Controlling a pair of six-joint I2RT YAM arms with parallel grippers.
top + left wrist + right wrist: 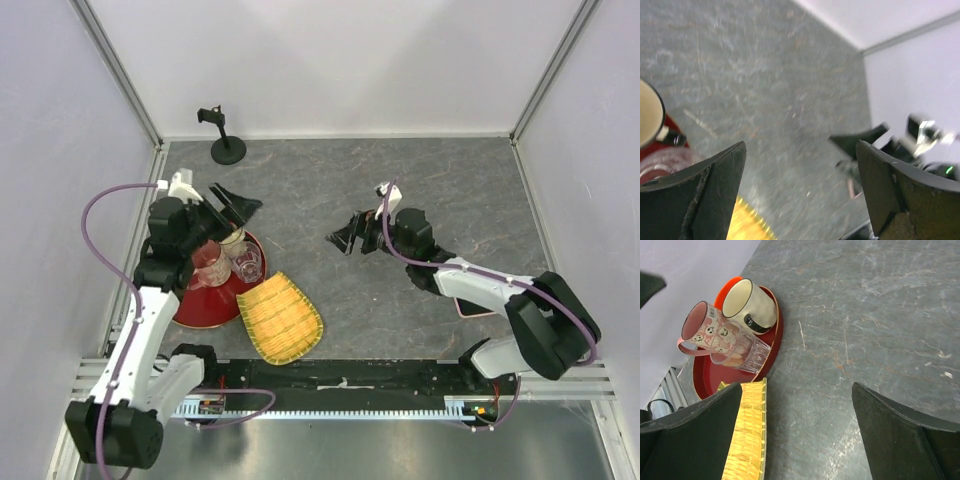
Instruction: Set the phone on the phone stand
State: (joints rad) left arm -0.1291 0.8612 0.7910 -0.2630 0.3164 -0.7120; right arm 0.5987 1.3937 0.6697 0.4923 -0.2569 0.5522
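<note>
I will next move my left gripper outward past the red plate and close it around the stand's small bracket (210, 116).
The black phone stand (228, 135), a disc base with a thin post and a small bracket, stands at the back left of the table near the wall. Only a pink-edged sliver of the phone (468, 308) shows, lying on the table under my right arm. My left gripper (236, 205) hangs open above the red plate, with nothing between its fingers (715, 185). My right gripper (350, 236) is open over the middle of the table, pointing left, and in the right wrist view it (797, 387) has only bare table and the edge of the yellow bamboo tray between its fingers (905, 435).
A red plate (198, 310) at the left holds a white mug (752, 305), a pink printed cup (715, 335) and a clear glass (747, 357). A yellow bamboo tray (280, 317) lies beside it. Walls close in the back and sides.
</note>
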